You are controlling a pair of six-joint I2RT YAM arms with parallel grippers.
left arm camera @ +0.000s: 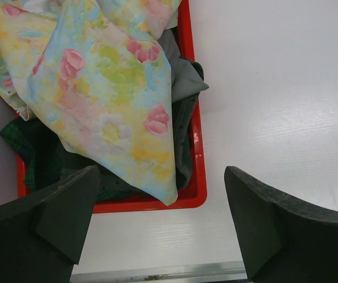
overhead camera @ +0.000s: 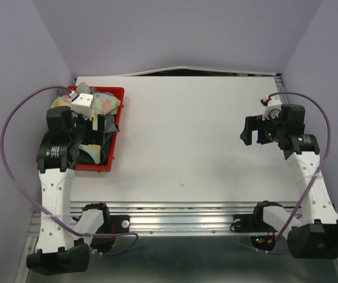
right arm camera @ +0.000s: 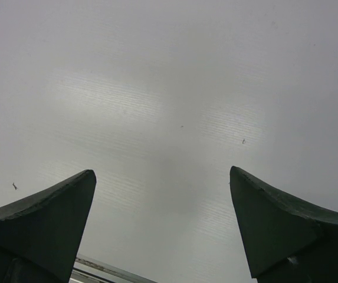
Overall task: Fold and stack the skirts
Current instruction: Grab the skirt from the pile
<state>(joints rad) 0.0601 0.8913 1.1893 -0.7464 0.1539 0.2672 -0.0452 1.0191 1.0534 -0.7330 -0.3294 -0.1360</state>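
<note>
My left gripper will move outward and down into the bin next, onto the floral skirt at its rumpled middle [overhead camera: 95,123] [left arm camera: 101,69], because that skirt is on top.
The skirts lie heaped in a red bin [left arm camera: 199,191] at the table's left side. On top is a pastel yellow-blue skirt with pink flowers [left arm camera: 104,100] [overhead camera: 101,103]. Under it show a grey skirt [left arm camera: 183,79] and a dark green one [left arm camera: 45,156]. My left gripper [left arm camera: 160,203] [overhead camera: 92,127] hovers open above the bin's near end, nothing between its fingers. My right gripper [right arm camera: 163,194] [overhead camera: 254,130] stands open over bare white table at the right, far from the skirts.
The bin [overhead camera: 112,147] sits against the table's left edge. The white table [overhead camera: 204,135] stretches between the two arms. A metal rail [overhead camera: 180,212] runs along the near edge. Purple cables loop beside both arms.
</note>
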